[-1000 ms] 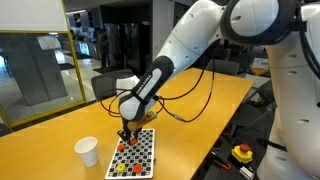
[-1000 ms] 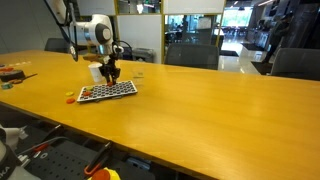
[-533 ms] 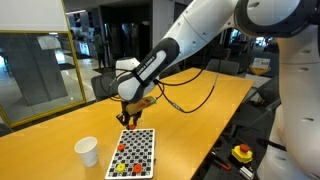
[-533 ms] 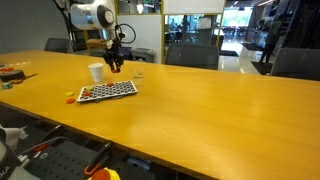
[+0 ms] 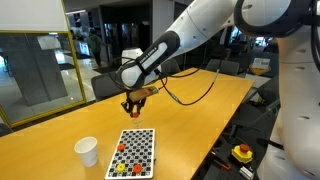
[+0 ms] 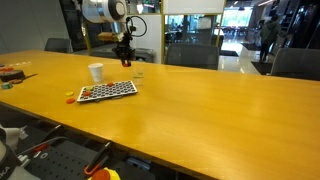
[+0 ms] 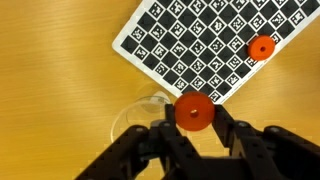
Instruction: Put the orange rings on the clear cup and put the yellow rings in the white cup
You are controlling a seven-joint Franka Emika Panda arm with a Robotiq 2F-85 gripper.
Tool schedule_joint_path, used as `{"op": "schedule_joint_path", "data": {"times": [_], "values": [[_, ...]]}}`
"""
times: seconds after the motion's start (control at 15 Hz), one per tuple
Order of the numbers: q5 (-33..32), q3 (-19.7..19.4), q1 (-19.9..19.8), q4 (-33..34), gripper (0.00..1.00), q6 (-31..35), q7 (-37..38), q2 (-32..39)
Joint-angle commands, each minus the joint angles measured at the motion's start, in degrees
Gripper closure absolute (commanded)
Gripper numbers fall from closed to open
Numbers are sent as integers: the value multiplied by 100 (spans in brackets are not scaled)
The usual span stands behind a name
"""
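The orange ring hangs off the center of the clear cup, so I need to move my gripper left in the wrist view next and lower it over the clear cup's opening (image 6: 138, 67) (image 7: 140, 124) to release.
My gripper (image 7: 194, 122) is shut on one orange ring (image 7: 194, 110), held flat between the fingers. It hangs in the air above the table, right over the rim of the clear cup (image 7: 138, 118). In both exterior views the gripper (image 5: 135, 107) (image 6: 126, 62) is raised beyond the checkered board (image 5: 134, 153). The clear cup (image 6: 138, 73) stands just below and beside it. More orange rings (image 5: 121, 150) and one yellow ring (image 5: 128, 169) lie on the board; one orange ring (image 7: 261, 47) shows in the wrist view. The white cup (image 5: 87, 151) (image 6: 96, 72) stands upright beside the board.
The checkered board (image 6: 108, 90) lies flat on the long wooden table (image 6: 200, 110). A small orange piece (image 6: 70, 98) rests on the table by the board's corner. Chairs and glass walls stand behind the table.
The gripper has lifted off the checkered board with the orange ring and travelled up and away from the board, ending over the clear cup.
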Motion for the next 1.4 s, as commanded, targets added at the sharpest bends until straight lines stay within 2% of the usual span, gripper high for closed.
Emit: {"op": "schedule_joint_path", "data": {"times": [0.0, 0.73, 0.8, 0.87, 1.13, 1.2, 1.33], "values": [[-38, -13, -130, 579, 77, -277, -143, 296], [113, -35, -468, 1501, 77, -501, -544, 1243], [133, -31, -484, 1550, 46, -530, -549, 1280], [147, -26, -494, 1588, 31, -549, -555, 1307], [141, -29, -476, 1532, 3, -575, -537, 1223], [130, -33, -464, 1478, 0, -555, -520, 1166], [96, -40, -431, 1342, 0, -491, -483, 1034]]}}
